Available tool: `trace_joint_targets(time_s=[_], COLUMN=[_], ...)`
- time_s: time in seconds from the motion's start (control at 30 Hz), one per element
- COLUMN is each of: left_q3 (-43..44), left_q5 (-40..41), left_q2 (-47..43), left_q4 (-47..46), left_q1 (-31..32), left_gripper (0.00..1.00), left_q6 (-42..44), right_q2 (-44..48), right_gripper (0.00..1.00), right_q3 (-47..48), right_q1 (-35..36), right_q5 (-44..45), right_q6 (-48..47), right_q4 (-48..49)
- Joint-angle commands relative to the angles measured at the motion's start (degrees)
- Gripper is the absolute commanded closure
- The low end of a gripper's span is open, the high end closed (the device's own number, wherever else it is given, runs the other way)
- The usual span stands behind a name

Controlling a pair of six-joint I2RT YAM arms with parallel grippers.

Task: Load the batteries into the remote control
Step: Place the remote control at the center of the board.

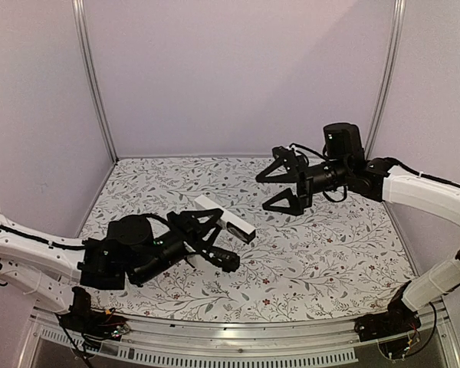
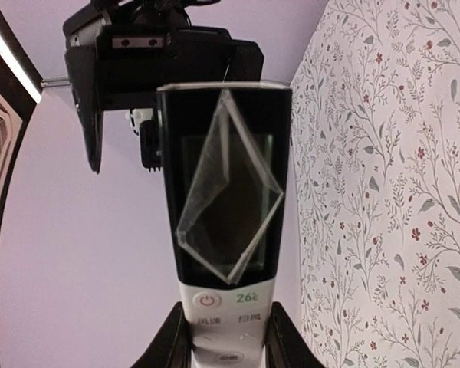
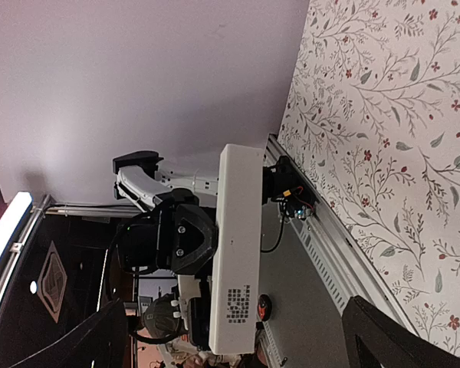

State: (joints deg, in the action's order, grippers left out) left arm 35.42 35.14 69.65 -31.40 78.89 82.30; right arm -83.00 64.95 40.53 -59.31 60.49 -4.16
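Observation:
My left gripper should turn to point down and lower the remote control onto the floral cloth to let go of it, because the table is below the gripper.
The remote control (image 1: 225, 217) is a slim white bar, held off the table in the middle left. My left gripper (image 1: 207, 234) is shut on its lower end. In the left wrist view the remote control (image 2: 226, 230) shows its dark screen and white button face, with a finger (image 2: 169, 345) on each side. My right gripper (image 1: 262, 192) hangs open above the table's right half, apart from the remote and facing it. The right wrist view shows the remote control's (image 3: 241, 245) white back, with a dark printed code, beyond that gripper's wide-spread fingers (image 3: 383, 337). The batteries are out of view.
A floral cloth covers the table (image 1: 330, 245). Pale walls with metal posts (image 1: 92, 77) close in the back and sides. A metal rail (image 1: 238, 337) with cables runs along the near edge between the arm bases.

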Motion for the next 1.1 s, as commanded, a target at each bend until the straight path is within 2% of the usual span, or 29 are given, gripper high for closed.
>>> trace_joint_targets(time_s=[0.0, 0.1, 0.23, 0.33, 0.43, 0.63, 0.83, 1.07], left_q3=[8.9, 14.0, 22.2, 29.6, 35.8, 35.6, 35.5, 34.9], left_q5=[-3.3, -6.2, -12.5, -15.2, -21.2, -32.7, -31.6, -30.7], left_q2=[-4.0, -3.5, -0.8, 3.2, 7.9, 10.7, 15.8, 21.2], left_q4=[23.0, 32.3, 44.8, 53.4, 61.1, 59.8, 61.3, 62.4], left_q1=[-4.5, -8.4, -14.7, -19.6, -24.4, -32.3, -35.6, -37.3], left_gripper=[0.87, 0.87, 0.88, 0.92, 1.0, 1.0, 1.0, 1.0], left_q6=[-23.1, -36.8, -55.0, -68.2, -79.7, -95.8, -107.9, -114.4], right_q2=[5.9, 7.6, 8.5, 8.8, 9.0, 9.2, 8.9, 8.9], right_gripper=[0.01, 0.01, 0.01, 0.01, 0.01, 0.01, 0.01, 0.01], right_q3=[-1.2, -0.9, -0.4, -0.4, -0.5, -1.2, -2.2, -3.5], right_q1=[-7.7, -11.2, -12.4, -12.7, -12.8, -12.9, -12.9, -12.9], right_q5=[10.4, 16.4, 21.7, 22.6, 23.4, 23.3, 23.2, 23.3], right_q6=[-6.4, -12.9, -18.9, -20.7, -22.0, -23.3, -23.7, -24.1], right_q4=[-8.1, -14.9, -19.1, -19.3, -19.9, -20.4, -20.4, -20.4])
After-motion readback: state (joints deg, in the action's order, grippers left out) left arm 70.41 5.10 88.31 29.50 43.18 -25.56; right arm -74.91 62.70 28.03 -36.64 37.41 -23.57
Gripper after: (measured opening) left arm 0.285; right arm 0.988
